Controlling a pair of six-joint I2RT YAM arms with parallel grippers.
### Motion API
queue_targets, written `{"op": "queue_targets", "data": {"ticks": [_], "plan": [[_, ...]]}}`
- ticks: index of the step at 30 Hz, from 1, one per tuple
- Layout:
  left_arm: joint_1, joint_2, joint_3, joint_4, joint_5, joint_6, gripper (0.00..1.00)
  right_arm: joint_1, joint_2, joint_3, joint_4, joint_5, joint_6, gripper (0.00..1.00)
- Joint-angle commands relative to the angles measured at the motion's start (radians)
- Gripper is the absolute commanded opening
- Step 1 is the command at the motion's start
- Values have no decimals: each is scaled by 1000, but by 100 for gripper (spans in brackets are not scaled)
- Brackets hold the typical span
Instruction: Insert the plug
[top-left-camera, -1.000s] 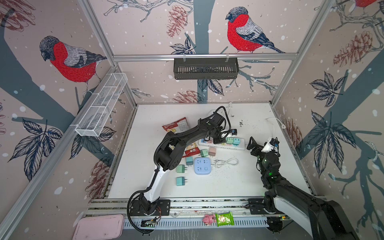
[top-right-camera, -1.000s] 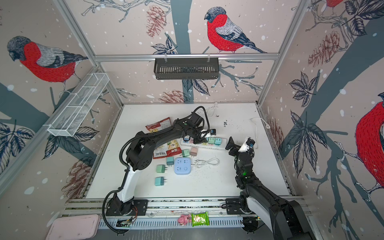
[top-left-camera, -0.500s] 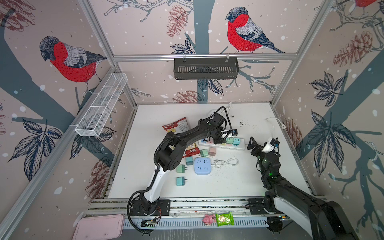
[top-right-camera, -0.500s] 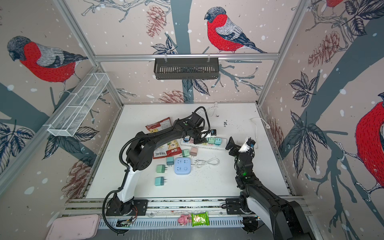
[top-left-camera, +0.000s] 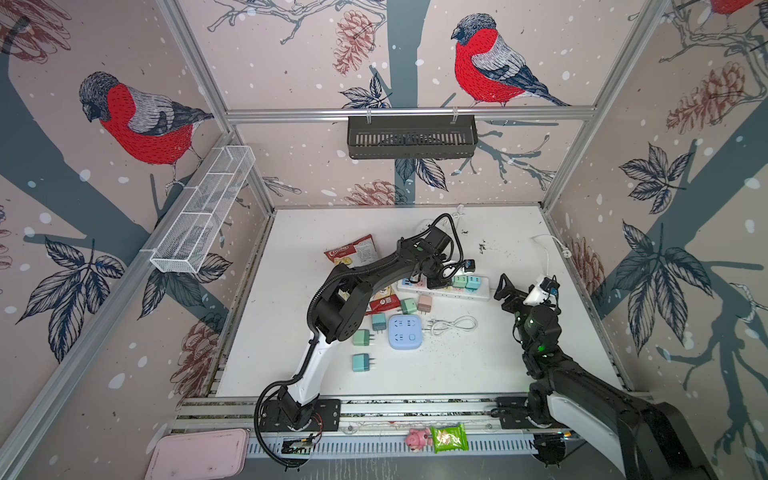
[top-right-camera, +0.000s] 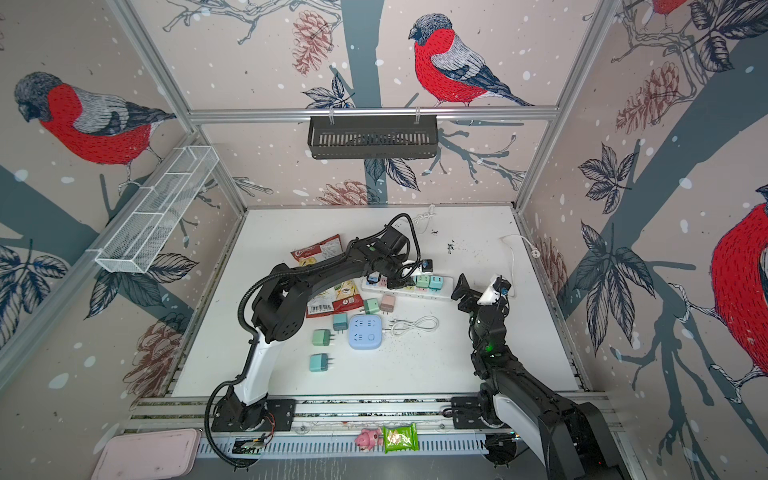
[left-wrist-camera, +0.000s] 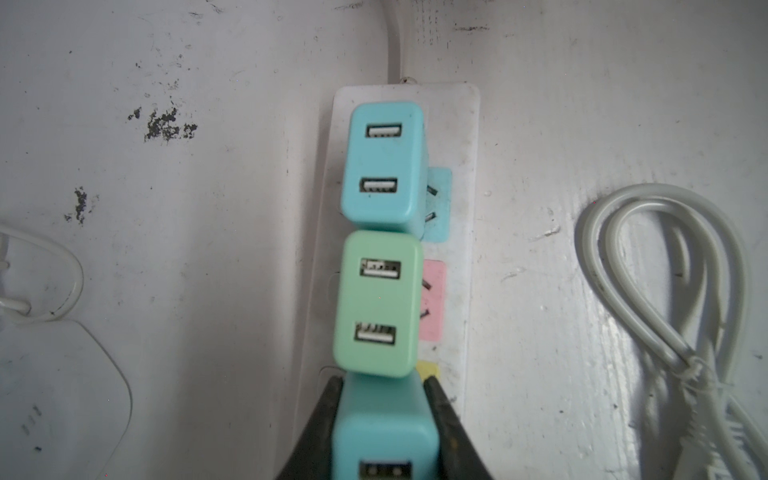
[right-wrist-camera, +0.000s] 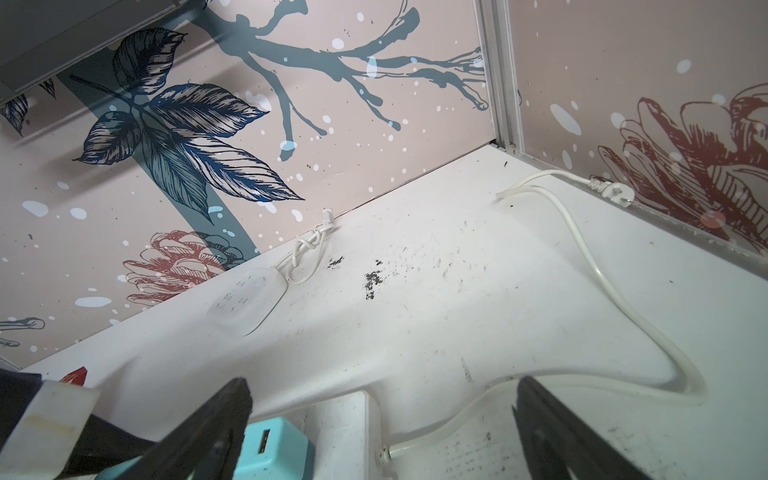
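Note:
I need to push my left gripper down to the yellow socket patch (left-wrist-camera: 428, 370) below it and let go, because the teal plug (left-wrist-camera: 384, 428) is in line with the green one.
A white power strip (left-wrist-camera: 461, 137) lies on the table, seen in both top views (top-left-camera: 478, 294). A blue plug (left-wrist-camera: 384, 166) and a green plug (left-wrist-camera: 376, 303) stand in it side by side. My left gripper (left-wrist-camera: 382, 382) is shut on a teal plug (left-wrist-camera: 384, 428), which sits right against the green one over the strip's yellow socket patch (left-wrist-camera: 428, 370). Its prongs are hidden. In a top view the left gripper (top-left-camera: 438, 282) hangs over the strip's middle. My right gripper (right-wrist-camera: 382, 386) is open with nothing in it, hovering above the strip's cord end (right-wrist-camera: 345, 432).
Several loose plugs (top-left-camera: 360, 362) lie near a light blue square socket block (top-left-camera: 405, 331) and a coiled white cable (top-left-camera: 453, 324). Snack bags (top-left-camera: 353, 251) lie under the left arm. The strip's cord (right-wrist-camera: 623, 307) runs toward the right wall. A white round socket (right-wrist-camera: 249, 299) lies by the back wall.

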Motion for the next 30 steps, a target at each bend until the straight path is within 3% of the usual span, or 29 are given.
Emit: {"op": "queue_targets", "data": {"ticks": [1, 13, 23, 30], "plan": [[-4, 0, -4, -81, -15, -5, 0, -1, 0, 0, 29, -1, 2, 100], [-1, 52, 44, -98, -34, -12, 0, -2, -5, -3, 27, 1, 6, 100], [21, 169, 198, -256, 10, -1, 0, -2, 8, 4, 30, -2, 3, 100], [37, 195, 225, -304, 32, 3, 0, -4, 22, 15, 23, 1, 5, 100]]}}
